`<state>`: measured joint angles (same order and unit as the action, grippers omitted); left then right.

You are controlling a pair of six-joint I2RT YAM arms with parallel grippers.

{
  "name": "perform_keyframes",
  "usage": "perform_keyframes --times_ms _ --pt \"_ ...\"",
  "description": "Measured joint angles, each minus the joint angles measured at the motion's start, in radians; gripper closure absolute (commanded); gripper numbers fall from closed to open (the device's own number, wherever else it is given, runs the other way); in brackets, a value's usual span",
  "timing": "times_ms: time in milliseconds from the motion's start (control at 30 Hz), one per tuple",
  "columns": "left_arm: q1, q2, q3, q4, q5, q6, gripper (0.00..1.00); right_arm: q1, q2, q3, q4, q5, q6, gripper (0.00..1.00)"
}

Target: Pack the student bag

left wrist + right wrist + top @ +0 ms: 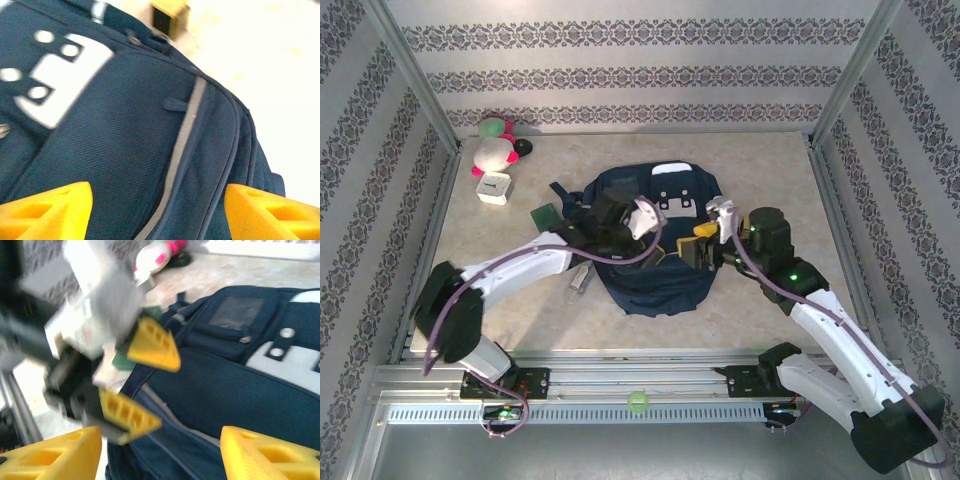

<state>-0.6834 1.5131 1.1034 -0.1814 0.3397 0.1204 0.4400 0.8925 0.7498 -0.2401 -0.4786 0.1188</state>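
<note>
My open right gripper moves down and back past the pale stripe onto the bag's zipper edge [662, 271] [173, 456] next, since that edge runs along the stripe's near side.
The student bag [650, 285], a navy backpack with a thin pale stripe and grey-white buckle patches, lies flat in the middle of the table. Both grippers hover over its middle, facing each other. My left gripper [665, 238] is open; in the left wrist view its yellow fingers [50, 210] stand wide apart over the bag's fabric [125, 150] and stripe, holding nothing. My right gripper [696, 240] is open too, its fingertips [267, 455] spread above the bag [225, 385]. The left gripper [145, 380] shows close by in the right wrist view.
A pink, white and green plush toy [495, 145] and a small white box [493, 187] sit at the back left. A green card [544, 215] lies by the bag's left side, a grey item [580, 280] near the left arm. Patterned walls enclose the table.
</note>
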Motion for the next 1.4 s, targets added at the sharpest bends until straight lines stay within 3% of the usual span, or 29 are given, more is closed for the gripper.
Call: perform_keyframes --times_ms 100,267,467,667,800,900,967,1033,1200,1400 --pt "0.060 -0.138 -0.074 0.027 -0.043 -0.146 0.29 0.126 0.040 0.003 -0.035 0.063 -0.094 0.36" --pt "0.271 -0.282 -0.216 0.041 -0.081 -0.408 0.30 0.359 0.164 0.011 -0.066 0.154 -0.222 0.36" --pt "0.359 -0.331 -0.331 0.023 -0.078 -0.551 0.29 0.466 0.412 0.080 -0.082 0.227 -0.307 0.33" --pt "0.399 -0.348 -0.399 0.034 -0.056 -0.635 0.30 0.476 0.543 0.116 -0.086 0.320 -0.413 0.32" --pt "0.409 -0.354 -0.425 0.041 -0.056 -0.660 0.32 0.479 0.595 0.135 -0.085 0.320 -0.473 0.42" --pt "0.418 -0.349 -0.429 0.045 -0.052 -0.673 0.32 0.485 0.645 0.151 -0.082 0.316 -0.518 0.64" --pt "0.431 -0.332 -0.430 0.059 -0.036 -0.681 0.33 0.486 0.659 0.156 -0.084 0.323 -0.557 0.86" --pt "0.441 -0.312 -0.430 0.071 -0.018 -0.687 0.33 0.486 0.653 0.160 -0.100 0.324 -0.597 1.00" --pt "0.457 -0.288 -0.439 0.113 0.043 -0.697 0.33 0.437 0.554 0.196 -0.209 0.238 -0.704 1.00" --pt "0.457 -0.290 -0.462 0.230 0.104 -0.672 0.33 0.241 0.385 0.318 -0.387 0.058 -0.833 1.00"
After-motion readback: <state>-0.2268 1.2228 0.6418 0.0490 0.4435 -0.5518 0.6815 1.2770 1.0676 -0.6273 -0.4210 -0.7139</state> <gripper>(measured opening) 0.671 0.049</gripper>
